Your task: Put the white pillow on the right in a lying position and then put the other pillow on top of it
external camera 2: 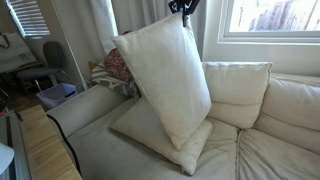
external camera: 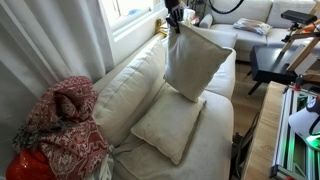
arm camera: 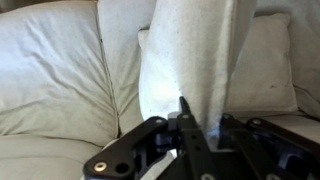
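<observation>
Next, my gripper lowers toward the red patterned cloth and leans the steep hanging pillow over on the lying one before it opens.
One white pillow (external camera: 170,125) lies flat on the sofa seat; it also shows in an exterior view (external camera 2: 150,135). The other white pillow (external camera: 198,60) hangs by its top corner from my gripper (external camera: 174,17), its lower corner touching the lying pillow. In an exterior view the hanging pillow (external camera 2: 165,75) is tilted and my gripper (external camera 2: 183,8) pinches its top corner. In the wrist view my gripper (arm camera: 195,115) is shut on the pillow fabric (arm camera: 195,50) that hangs down from it.
A cream sofa (external camera: 125,85) with back cushions (external camera 2: 240,90) runs under a window (external camera 2: 270,18). A red patterned cloth (external camera: 65,125) lies on the sofa arm. A wooden floor (external camera 2: 40,140), a blue bin (external camera 2: 55,95) and a chair (external camera: 275,60) stand beside it.
</observation>
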### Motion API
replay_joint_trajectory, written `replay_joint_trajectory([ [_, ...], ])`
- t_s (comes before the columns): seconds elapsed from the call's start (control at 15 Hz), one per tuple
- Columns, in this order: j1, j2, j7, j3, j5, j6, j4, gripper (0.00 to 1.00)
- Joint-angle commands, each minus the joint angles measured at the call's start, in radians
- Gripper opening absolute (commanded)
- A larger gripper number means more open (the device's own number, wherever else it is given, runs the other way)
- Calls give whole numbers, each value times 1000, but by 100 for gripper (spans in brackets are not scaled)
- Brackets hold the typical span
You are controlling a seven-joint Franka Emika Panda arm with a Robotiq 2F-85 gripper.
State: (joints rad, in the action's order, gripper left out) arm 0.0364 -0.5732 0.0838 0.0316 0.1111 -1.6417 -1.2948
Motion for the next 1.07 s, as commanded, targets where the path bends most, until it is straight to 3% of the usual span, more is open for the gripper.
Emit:
replay_joint_trajectory([
  [0.0, -29, 24, 103, -54, -3, 17, -78, 4],
  [0.2, -83, 24, 122, -96, 16, 4, -164, 4],
  [0.53, -210, 3, -128, -68, 128, -213, -283, 4],
  [0.73, -238, -7, -222, -65, 146, -293, -327, 4],
  [0.8, -239, -9, -240, -71, 124, -285, -329, 42],
  [1.0, -240, -10, -260, -79, 96, -268, -334, 56],
])
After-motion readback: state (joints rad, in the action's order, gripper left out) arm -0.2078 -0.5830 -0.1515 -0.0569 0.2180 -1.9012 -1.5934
